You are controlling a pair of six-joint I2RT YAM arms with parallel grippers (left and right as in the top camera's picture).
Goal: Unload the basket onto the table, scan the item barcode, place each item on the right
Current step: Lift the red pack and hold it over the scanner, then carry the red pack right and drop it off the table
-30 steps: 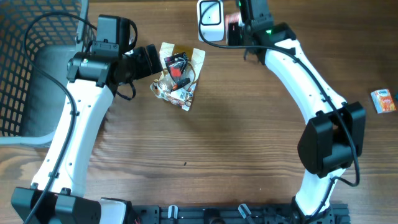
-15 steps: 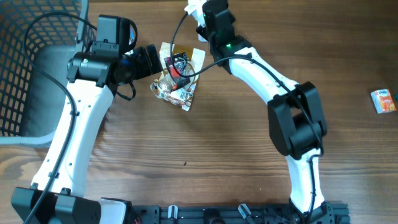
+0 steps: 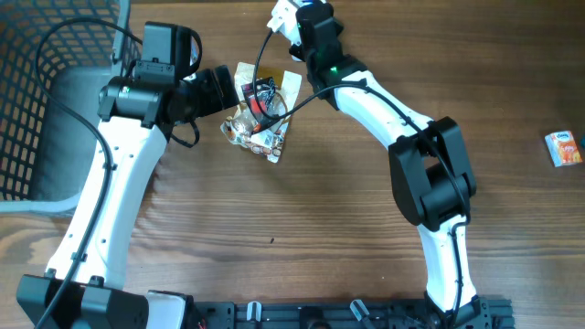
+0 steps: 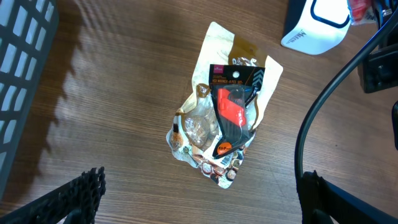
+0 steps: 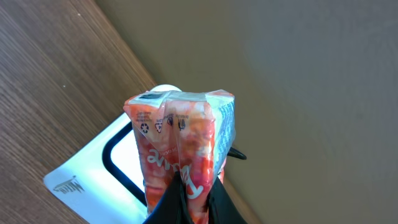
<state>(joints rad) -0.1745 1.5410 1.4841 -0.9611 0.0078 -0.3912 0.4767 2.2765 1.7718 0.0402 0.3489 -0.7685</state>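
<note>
The right gripper moves to the right in the overhead view next, then down beside the small orange packet to release, as bare tabletop lies open there.
My right gripper is shut on an orange-red pocket pack of tissues, held upright over the white scanner with its black-framed window. In the overhead view the right wrist covers most of the scanner at the table's far edge. The left wrist view shows the scanner at top right with the pack of tissues beside it. My left gripper is open, its fingers wide apart above bare wood just short of a pile of packets with a red-and-black blister pack on top.
A grey plastic basket stands at the far left, next to the left arm. The pile of packets lies between the two grippers. A small orange packet lies alone at the right edge. A black cable hangs near the scanner.
The right arm has swung left, its elbow folding inward, so its wrist now covers the scanner that was in plain view a second ago. The left arm and the pile have not moved.
</note>
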